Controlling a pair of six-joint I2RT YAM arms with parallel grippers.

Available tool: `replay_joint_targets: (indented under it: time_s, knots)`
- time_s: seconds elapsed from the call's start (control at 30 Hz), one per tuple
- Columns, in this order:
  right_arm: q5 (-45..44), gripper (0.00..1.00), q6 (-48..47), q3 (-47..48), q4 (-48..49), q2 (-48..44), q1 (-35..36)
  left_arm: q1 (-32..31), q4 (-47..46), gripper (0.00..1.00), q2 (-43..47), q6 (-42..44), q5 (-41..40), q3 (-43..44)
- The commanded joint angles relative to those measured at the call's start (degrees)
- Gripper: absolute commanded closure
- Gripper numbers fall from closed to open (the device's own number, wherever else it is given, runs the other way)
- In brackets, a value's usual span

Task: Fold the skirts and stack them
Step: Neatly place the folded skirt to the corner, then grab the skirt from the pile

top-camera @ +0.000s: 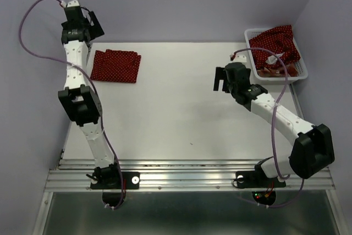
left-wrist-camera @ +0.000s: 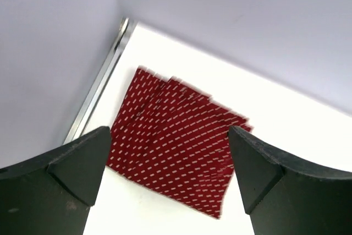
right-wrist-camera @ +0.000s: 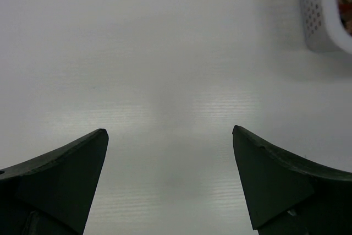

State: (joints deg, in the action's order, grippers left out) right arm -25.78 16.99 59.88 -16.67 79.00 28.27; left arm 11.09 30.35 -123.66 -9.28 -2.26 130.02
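Note:
My right gripper is going outward and to the right in the top view next, then down onto the basket's skirt (top-camera: 278, 51) beside its white tag, because the skirt lies crumpled.
A folded dark red polka-dot skirt (top-camera: 115, 65) lies flat at the table's far left; it also shows in the left wrist view (left-wrist-camera: 176, 138). My left gripper (top-camera: 93, 25) hangs raised above and behind it, open and empty (left-wrist-camera: 170, 158). A second dark red polka-dot skirt (top-camera: 276, 45) lies crumpled in the white mesh basket (top-camera: 250, 36) at the far right, with a bit of plaid cloth (top-camera: 269, 70) under it. My right gripper (top-camera: 221, 78) is open and empty (right-wrist-camera: 170, 141) over bare table, left of the basket.
The basket's corner (right-wrist-camera: 319, 15) shows at the right wrist view's upper right. Lilac walls close the table at the back and both sides. A metal rail (left-wrist-camera: 99, 81) runs along the table's left edge. Purple cables trail from both arms.

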Motion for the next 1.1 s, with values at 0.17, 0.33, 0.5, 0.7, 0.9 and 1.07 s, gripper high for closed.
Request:
replay_joint_targets:
  time_s: [0.17,0.33,0.5,0.7,0.9,1.07]
  knots:
    - [11.2,0.0,-1.3,16.0,1.2,7.5,-22.5,-10.5,-23.4,0.01,35.1,-10.3,10.2,-43.4]
    - [16.2,0.0,-5.4,27.6,0.5,18.2,-31.2,-21.3,-29.6,0.01,44.0,-12.4,6.0,-58.5]
    - [14.3,0.0,-7.5,44.0,-0.1,31.9,-36.4,-26.6,-29.9,0.01,45.3,-11.9,4.5,-64.5]
    - [5.6,0.0,-10.4,66.1,-5.2,50.4,-38.2,-27.1,-29.9,0.01,43.7,-11.3,3.7,-66.5]
    - [0.1,0.0,-9.3,75.9,-7.3,59.7,-39.3,-27.4,-29.9,0.01,42.8,-10.7,3.1,-67.4]
    - [-2.7,0.0,-9.0,77.4,-7.3,62.6,-39.3,-27.4,-29.9,0.01,40.7,-10.3,3.1,-66.8]
